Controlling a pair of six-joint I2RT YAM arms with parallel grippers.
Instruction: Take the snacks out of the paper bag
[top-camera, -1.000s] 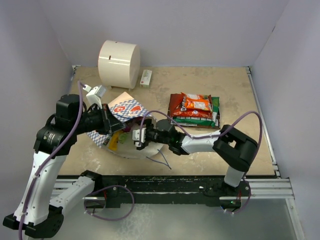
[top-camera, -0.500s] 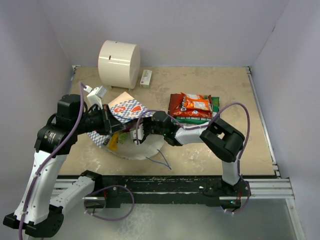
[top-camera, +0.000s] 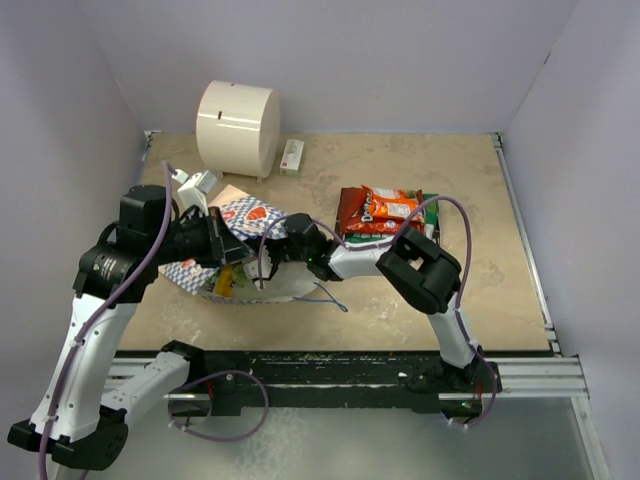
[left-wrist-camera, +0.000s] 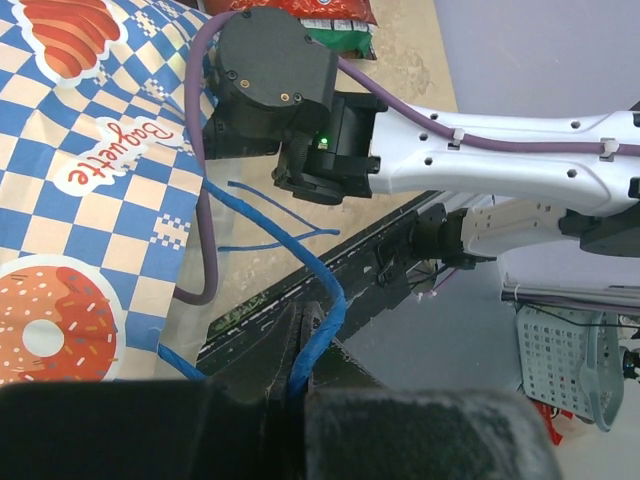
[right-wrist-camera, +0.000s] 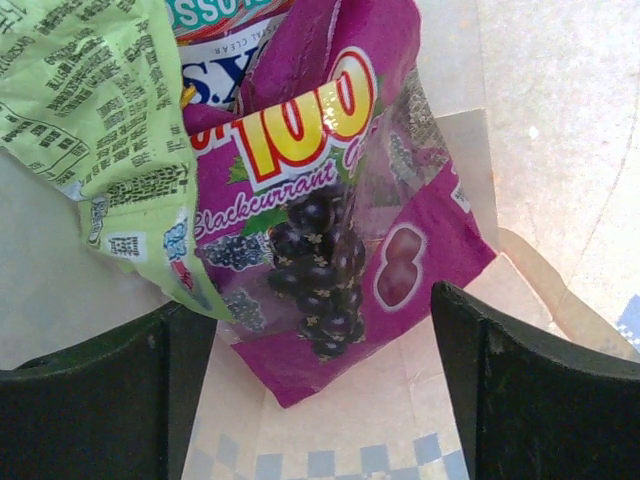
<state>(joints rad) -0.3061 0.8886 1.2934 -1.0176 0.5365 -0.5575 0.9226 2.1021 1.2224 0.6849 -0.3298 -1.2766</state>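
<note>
The robot's right gripper needs to push deeper into the bag next, to the left in the top view, onto the purple packet's blackcurrant print, because that print lies just ahead of the gripper's open fingers.
The blue-and-white checkered paper bag lies on its side left of centre, its cream lining showing at the mouth. My left gripper is shut on the bag's blue cord handle and holds it up. My right gripper is open and reaches inside the bag. Just ahead of its fingers lies a purple blackcurrant packet, partly under a lime-green packet; neither is gripped. Orange, red and green snacks lie stacked on the table to the right.
A big cream cylinder and a small white box stand at the back left. A loose blue cord trails from the bag's mouth. Walls close in on three sides; the black rail runs along the front.
My right arm has pushed leftward, its gripper going deeper into the bag's mouth. The left gripper has kept its hold on the handle, shifting slightly with the bag.
</note>
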